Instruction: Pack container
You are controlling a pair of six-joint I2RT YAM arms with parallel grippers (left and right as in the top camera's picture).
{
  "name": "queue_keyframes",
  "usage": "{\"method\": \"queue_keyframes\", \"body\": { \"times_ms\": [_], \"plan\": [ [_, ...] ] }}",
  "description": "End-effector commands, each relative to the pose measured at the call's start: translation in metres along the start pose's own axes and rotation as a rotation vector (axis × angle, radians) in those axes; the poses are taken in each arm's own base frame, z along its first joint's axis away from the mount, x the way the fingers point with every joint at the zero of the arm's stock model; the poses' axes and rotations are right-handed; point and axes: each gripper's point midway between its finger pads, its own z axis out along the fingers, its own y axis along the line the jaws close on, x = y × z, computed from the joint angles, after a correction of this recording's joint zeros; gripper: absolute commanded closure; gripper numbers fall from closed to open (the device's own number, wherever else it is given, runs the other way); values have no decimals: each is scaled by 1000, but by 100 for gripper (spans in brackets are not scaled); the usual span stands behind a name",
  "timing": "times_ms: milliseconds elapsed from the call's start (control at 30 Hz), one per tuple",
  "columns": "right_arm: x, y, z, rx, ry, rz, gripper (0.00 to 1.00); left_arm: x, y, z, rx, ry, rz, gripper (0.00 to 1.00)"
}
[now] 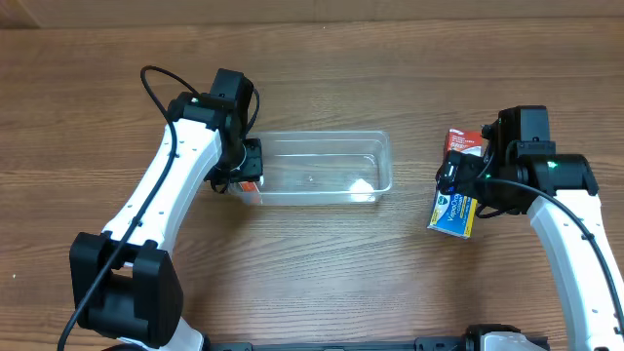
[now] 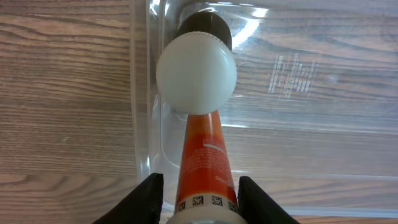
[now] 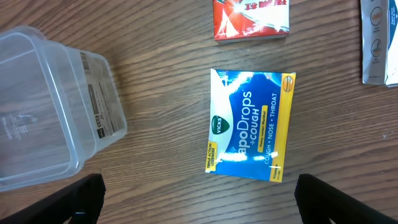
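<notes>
Next, my right gripper lowers onto the blue VapoDrops box (image 1: pixel 452 213) (image 3: pixel 250 126), one finger down beside each long side, because the box lies flat and narrower than the open fingers.
The clear plastic container (image 1: pixel 375 146) lies mid-table; it also shows in the left wrist view (image 2: pixel 142 93) and the right wrist view (image 3: pixel 56 106). My left gripper (image 1: pixel 244 168) (image 2: pixel 200 202) is shut on an orange tube with a white cap (image 2: pixel 202 149) and holds it over the container's left end, cap pointing in. My right gripper (image 1: pixel 458 187) (image 3: pixel 202 199) is open wide and empty, above a blue-and-yellow Vicks VapoDrops box (image 1: pixel 451 212) (image 3: pixel 250 127) lying flat on the table to the right of the container.
A red box (image 1: pixel 466 142) (image 3: pixel 252 17) lies just beyond the blue box. A white-and-blue pack (image 3: pixel 379 40) shows at the right edge of the right wrist view. The table is brown wood.
</notes>
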Motion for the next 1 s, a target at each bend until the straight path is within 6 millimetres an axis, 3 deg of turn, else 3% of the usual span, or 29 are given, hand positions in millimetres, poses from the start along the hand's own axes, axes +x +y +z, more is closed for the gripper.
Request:
{"method": "queue_keyframes", "body": {
  "times_ms": [0,100,200,400,533,633,667,800,967],
  "plan": [
    [-3,1,-2,-9,-12,6,0,0,-1,2,-4,3,1,57],
    [-3,1,-2,-8,-12,6,0,-10,-6,-10,17,-32,29,48],
    [-3,1,-2,-8,-10,6,0,-28,-13,-38,40,-101,39,45],
    [4,-1,-3,3,20,17,0,-55,-21,-113,94,-279,51,45],
    [-27,-9,-29,81,-102,52,0,-53,4,-156,114,-396,-9,45],
    [-66,-12,-60,102,-222,81,0,-43,41,-191,108,-489,-93,45],
    [-70,-14,-60,102,-221,101,0,-40,46,-196,105,-499,-107,45],
    [-50,-25,-18,133,-42,142,0,-22,69,-214,82,-530,-133,45],
    [-11,-44,49,197,186,161,0,-17,70,-216,78,-529,-124,45]
  ]
}}
